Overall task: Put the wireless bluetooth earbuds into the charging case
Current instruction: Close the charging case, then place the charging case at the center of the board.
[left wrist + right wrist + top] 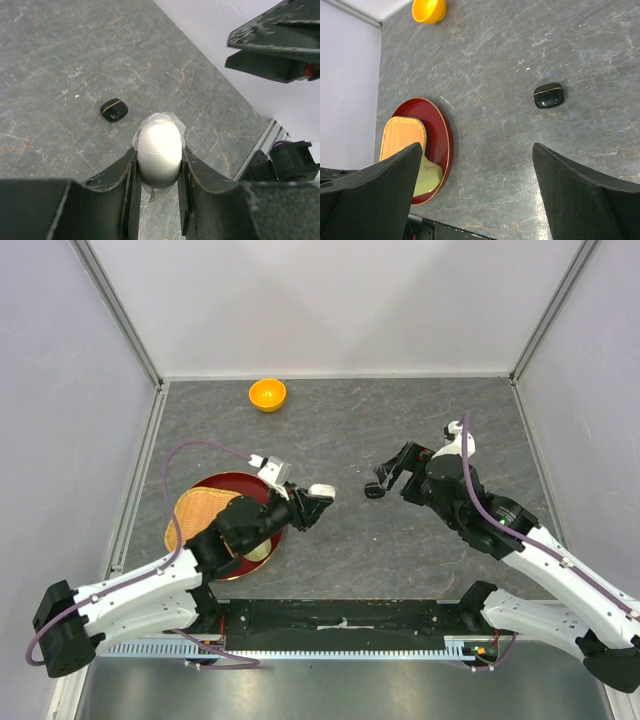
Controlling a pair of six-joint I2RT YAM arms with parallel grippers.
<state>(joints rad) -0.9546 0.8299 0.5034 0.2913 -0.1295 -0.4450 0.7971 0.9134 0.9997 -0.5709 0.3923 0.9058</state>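
Bare tabletop (358, 513) (124, 143) beside the black case lies below and right in the top view, so next I will move my left gripper across and down, releasing the white case.
A white case (159, 145) wrapped in clear film is clamped between the fingers of my left gripper (159, 155). In the top view, that left gripper (318, 498) holds the white case (322, 490) above the table's middle. A charging case, black (374, 491) and closed, lies flat on the grey tabletop. My right gripper (390, 475) hovers just right of the black case (549, 95) with its jaws spread wide and nothing between them (477, 146). The earbuds are out of view.
A red plate (215, 480) at the left holds an orange woven mat (198, 512) and a yellow-green piece (427, 175). An orange bowl (267, 394) sits at the back. White walls enclose the table on three sides.
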